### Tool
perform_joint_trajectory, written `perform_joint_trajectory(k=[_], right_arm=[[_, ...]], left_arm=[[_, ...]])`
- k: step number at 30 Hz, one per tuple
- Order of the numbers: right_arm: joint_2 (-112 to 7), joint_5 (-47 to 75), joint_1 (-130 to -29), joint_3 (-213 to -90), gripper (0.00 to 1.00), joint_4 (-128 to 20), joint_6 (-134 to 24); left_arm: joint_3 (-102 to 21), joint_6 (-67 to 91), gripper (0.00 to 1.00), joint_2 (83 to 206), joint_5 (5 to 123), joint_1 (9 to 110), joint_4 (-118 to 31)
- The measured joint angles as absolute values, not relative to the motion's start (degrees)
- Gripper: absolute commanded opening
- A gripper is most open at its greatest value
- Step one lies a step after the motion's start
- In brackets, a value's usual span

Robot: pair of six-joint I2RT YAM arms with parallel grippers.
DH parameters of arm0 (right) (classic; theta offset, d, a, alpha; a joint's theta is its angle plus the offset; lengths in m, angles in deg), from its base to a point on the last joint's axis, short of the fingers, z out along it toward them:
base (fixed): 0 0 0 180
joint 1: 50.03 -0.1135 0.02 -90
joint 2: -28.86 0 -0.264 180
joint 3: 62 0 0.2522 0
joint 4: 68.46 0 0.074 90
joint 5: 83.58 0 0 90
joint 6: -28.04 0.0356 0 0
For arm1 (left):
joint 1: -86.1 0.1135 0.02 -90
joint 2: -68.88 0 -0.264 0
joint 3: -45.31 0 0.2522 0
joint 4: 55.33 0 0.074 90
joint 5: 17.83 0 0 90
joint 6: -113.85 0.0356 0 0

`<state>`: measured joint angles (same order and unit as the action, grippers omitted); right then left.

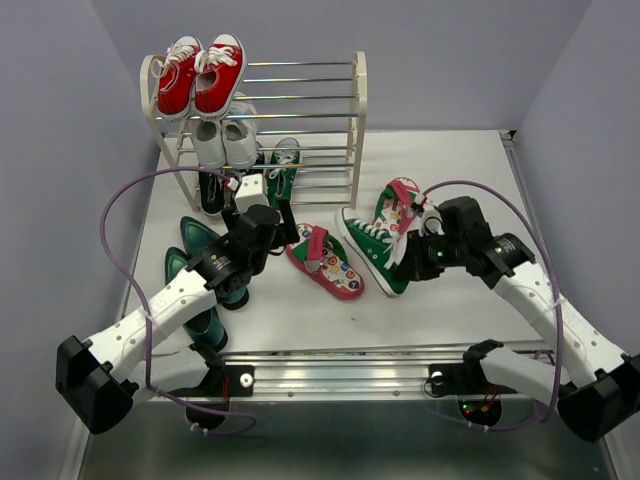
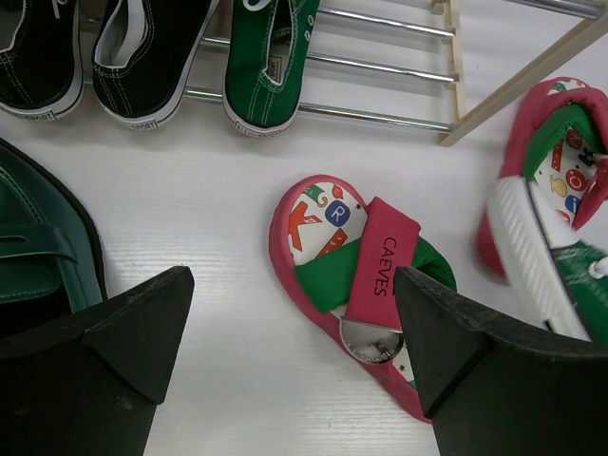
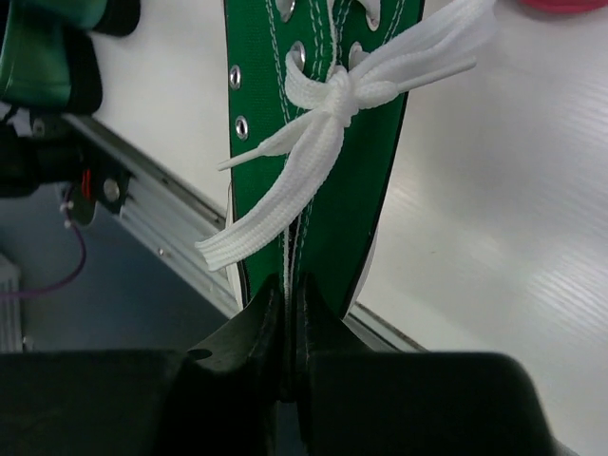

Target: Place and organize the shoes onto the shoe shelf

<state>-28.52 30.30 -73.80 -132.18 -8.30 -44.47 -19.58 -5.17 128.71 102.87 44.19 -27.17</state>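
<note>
The sneaker goes outward to the shelf (image 1: 358,110) in my right gripper next, turns toe outward and comes free on the empty lowest rods, because its green mate sits alongside.
The shoe shelf (image 1: 358,110) stands at the back left, with one green sneaker (image 1: 284,160) on its lowest rods, also in the left wrist view (image 2: 271,57). My left gripper (image 1: 285,225) is open and empty, high over the table; a red-pink flip-flop (image 2: 356,275) lies on the table, well below its fingers (image 2: 123,332). My right gripper (image 1: 405,255) is shut on the heel of the second green sneaker (image 1: 372,250), gripping its rear edge (image 3: 323,142). The second flip-flop (image 1: 403,205) lies behind that sneaker. Two teal loafers (image 1: 200,255) stand at the left.
Red sneakers (image 1: 200,80) sit on the shelf's top tier, white sneakers (image 1: 225,140) below them and black sneakers (image 2: 142,57) on the lowest rods beside the green one. The table's metal front rail (image 1: 330,375) runs near the arm bases.
</note>
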Motion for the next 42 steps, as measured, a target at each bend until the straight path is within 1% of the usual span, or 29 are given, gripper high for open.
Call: perform_joint_trajectory(k=[1, 5, 11, 22, 28, 36, 42], right_arm=[[-29.6, 31.6, -76.0, -132.2, 0.01, -8.5, -44.5], [-33.2, 34.0, -79.7, -132.6, 0.01, -9.7, -44.5], [-42.1, 31.4, -81.3, -137.0, 0.01, -13.7, -44.2], [-56.3, 15.1, -87.8, -148.4, 0.01, -22.7, -44.2], [-63.5, 4.5, -89.1, -153.3, 0.01, -23.8, -43.8], [-71.1, -3.7, -89.5, -157.6, 0.01, -27.6, -42.5], [-76.7, -8.4, -90.2, -163.8, 0.01, -30.0, -41.2]], left_arm=[[-19.6, -5.2, 0.99, 128.8, 103.0, 44.2, -27.2], [-19.6, -5.6, 0.99, 129.2, 103.1, 44.2, -27.2], [-19.6, -6.3, 0.99, 129.2, 103.5, 44.2, -27.2], [-19.6, -6.7, 0.99, 128.3, 103.7, 44.2, -27.2], [-19.6, -6.7, 0.99, 127.8, 103.4, 44.2, -27.2], [-19.4, -6.7, 0.99, 127.3, 102.3, 44.2, -28.0], [-18.7, -6.7, 0.99, 126.9, 101.6, 44.2, -29.6]])
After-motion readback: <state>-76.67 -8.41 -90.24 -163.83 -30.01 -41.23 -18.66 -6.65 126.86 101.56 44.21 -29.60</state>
